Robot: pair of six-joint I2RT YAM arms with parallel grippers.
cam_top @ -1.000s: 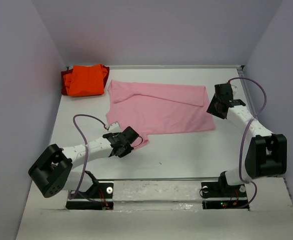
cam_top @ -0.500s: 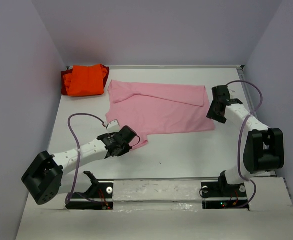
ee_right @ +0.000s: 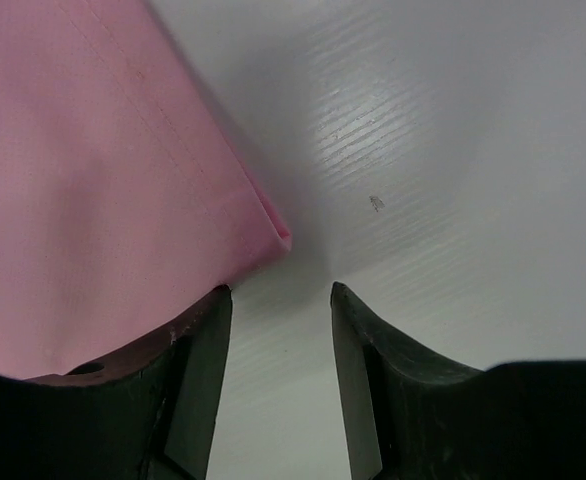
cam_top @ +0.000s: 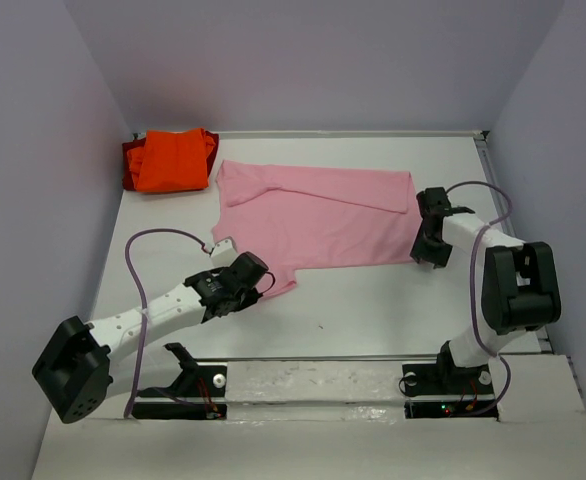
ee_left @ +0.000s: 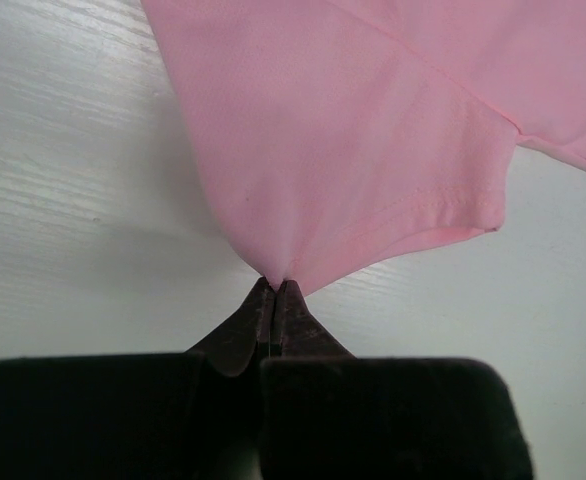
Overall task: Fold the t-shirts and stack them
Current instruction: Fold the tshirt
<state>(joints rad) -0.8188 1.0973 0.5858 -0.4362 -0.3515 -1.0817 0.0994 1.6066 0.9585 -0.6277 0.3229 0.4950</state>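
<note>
The pink t-shirt's hem corner (cam_top: 420,261) (ee_right: 273,243) is still just ahead of my right gripper's open fingers, so I need to move that gripper gently outward a little, onto the corner, and close it.
A light pink t-shirt (cam_top: 318,216) lies spread flat in the middle of the table. My left gripper (cam_top: 256,279) is shut on the pink sleeve at the shirt's near left corner; in the left wrist view the cloth (ee_left: 353,140) pinches into the closed tips (ee_left: 275,284). My right gripper (cam_top: 423,250) is open at the shirt's near right corner. In the right wrist view the pink hem corner (ee_right: 273,232) lies just ahead of the open gripper (ee_right: 278,292), over the left finger's side. A folded orange t-shirt (cam_top: 171,159) lies at the far left.
A darker red-orange cloth (cam_top: 130,166) lies under the orange shirt's left edge. Purple walls close in the table on the left, back and right. The arm bases stand on a metal rail (cam_top: 313,380) at the near edge.
My right gripper has moved nearer and left, down to the shirt's near right corner. My left arm has lifted a little, still holding the sleeve, which has shifted slightly.
</note>
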